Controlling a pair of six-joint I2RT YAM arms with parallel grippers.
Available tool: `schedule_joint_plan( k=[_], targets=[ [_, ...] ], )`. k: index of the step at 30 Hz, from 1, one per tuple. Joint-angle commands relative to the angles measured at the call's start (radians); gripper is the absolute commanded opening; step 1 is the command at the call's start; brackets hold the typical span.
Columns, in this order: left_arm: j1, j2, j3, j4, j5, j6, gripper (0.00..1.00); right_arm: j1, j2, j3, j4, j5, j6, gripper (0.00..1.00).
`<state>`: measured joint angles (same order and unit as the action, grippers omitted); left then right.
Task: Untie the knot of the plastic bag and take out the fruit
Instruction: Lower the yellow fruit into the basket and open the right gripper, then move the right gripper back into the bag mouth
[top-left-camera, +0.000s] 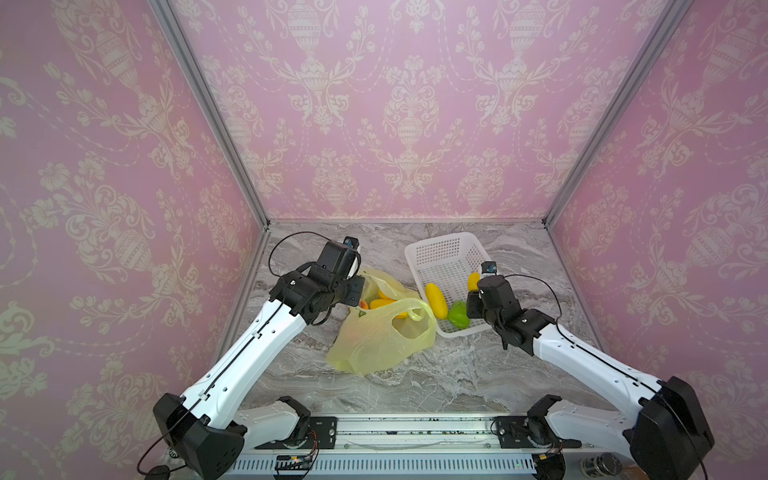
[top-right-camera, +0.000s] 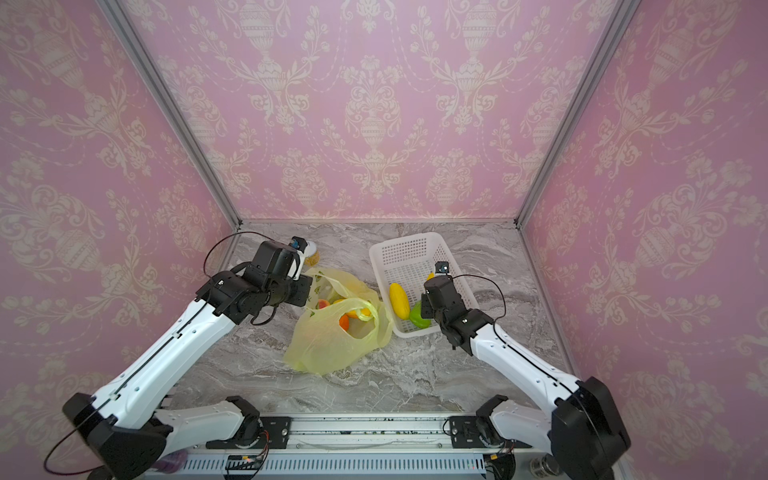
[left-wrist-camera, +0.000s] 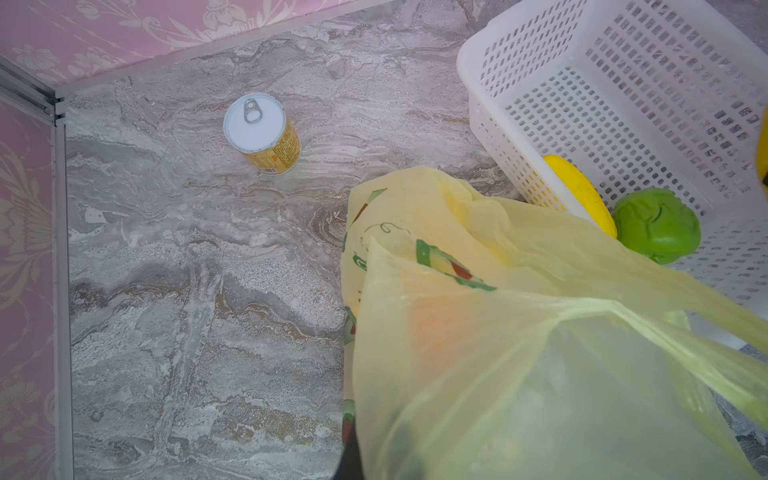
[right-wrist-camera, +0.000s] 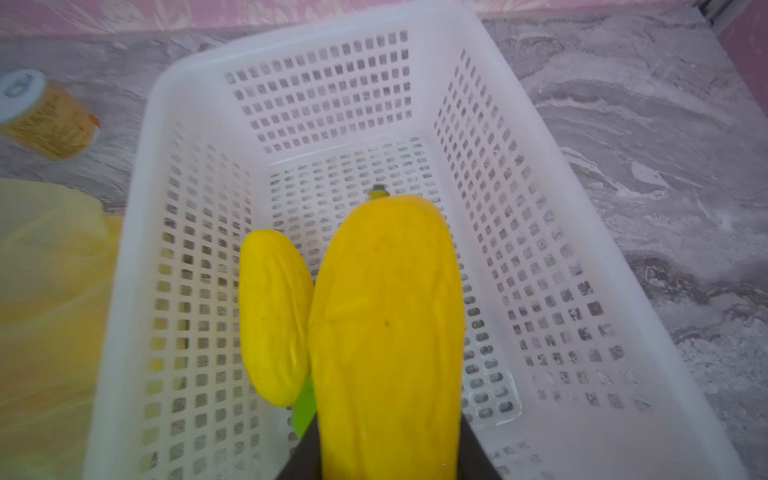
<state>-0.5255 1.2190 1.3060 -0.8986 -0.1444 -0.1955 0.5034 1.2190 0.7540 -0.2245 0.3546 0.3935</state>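
Observation:
My right gripper is above the bare bottom of the basket beside the green bumpy fruit (top-left-camera: 458, 315). It needs to lower the elongated yellow fruit onto that open spot next and let go.
The yellow-green plastic bag (top-left-camera: 374, 340) (top-right-camera: 328, 340) lies mid-table, its mouth toward the back. No knot shows; its handles gape as loops. My left gripper (top-left-camera: 357, 293) is shut on the bag's rim, and the film (left-wrist-camera: 519, 353) drapes over its jaws. Inside the bag I see an orange fruit (top-right-camera: 344, 321), a yellow fruit (top-left-camera: 382, 304) and a pink-red fruit (top-right-camera: 323, 304). My right gripper (right-wrist-camera: 386, 461) is shut on an elongated yellow fruit (right-wrist-camera: 386, 332) (top-left-camera: 473, 281) over the white basket (top-left-camera: 440, 241). Another yellow fruit (top-left-camera: 436, 300) and a green bumpy fruit (top-left-camera: 458, 315) lie in the basket.
A white-lidded gold can (left-wrist-camera: 262, 133) (top-right-camera: 311, 255) stands at the back left, behind my left wrist. The basket (right-wrist-camera: 291, 45) sits to the right of the bag, touching it. Pink walls close in the marble table on three sides.

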Motion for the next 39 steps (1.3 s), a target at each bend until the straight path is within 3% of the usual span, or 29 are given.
schedule_joint_plan(
  k=[1,9,11,13,18,23,28,32,39],
  targets=[
    [0.01,-0.004,-0.008,-0.016,-0.024,0.017,0.0,-0.044,0.102,0.053,-0.047,-0.003,0.012,0.0],
    [0.01,-0.006,-0.01,-0.013,-0.019,0.016,0.0,-0.147,0.299,0.115,-0.043,-0.082,0.014,0.0],
    [0.01,-0.007,-0.01,-0.015,-0.02,0.018,0.0,-0.149,0.322,0.135,-0.06,-0.089,0.012,0.09],
    [0.01,-0.014,-0.012,-0.014,-0.025,0.018,0.0,-0.149,0.33,0.14,-0.061,-0.092,0.011,0.26],
    [0.013,-0.008,-0.013,-0.012,-0.021,0.018,0.0,-0.152,0.336,0.145,-0.062,-0.096,0.011,0.5],
    [0.013,-0.007,-0.011,-0.014,-0.016,0.018,0.0,-0.152,0.316,0.128,-0.05,-0.102,0.01,0.62],
    [0.013,-0.007,-0.013,-0.013,-0.019,0.018,0.0,-0.151,0.211,0.069,-0.024,-0.112,0.013,0.66],
    [0.013,0.001,-0.01,-0.015,-0.012,0.016,0.0,-0.132,0.023,-0.015,0.017,-0.16,0.013,0.64],
    [0.017,0.002,-0.011,-0.014,-0.014,0.018,0.0,0.095,-0.308,-0.09,0.083,-0.175,-0.048,0.58]
  ],
)
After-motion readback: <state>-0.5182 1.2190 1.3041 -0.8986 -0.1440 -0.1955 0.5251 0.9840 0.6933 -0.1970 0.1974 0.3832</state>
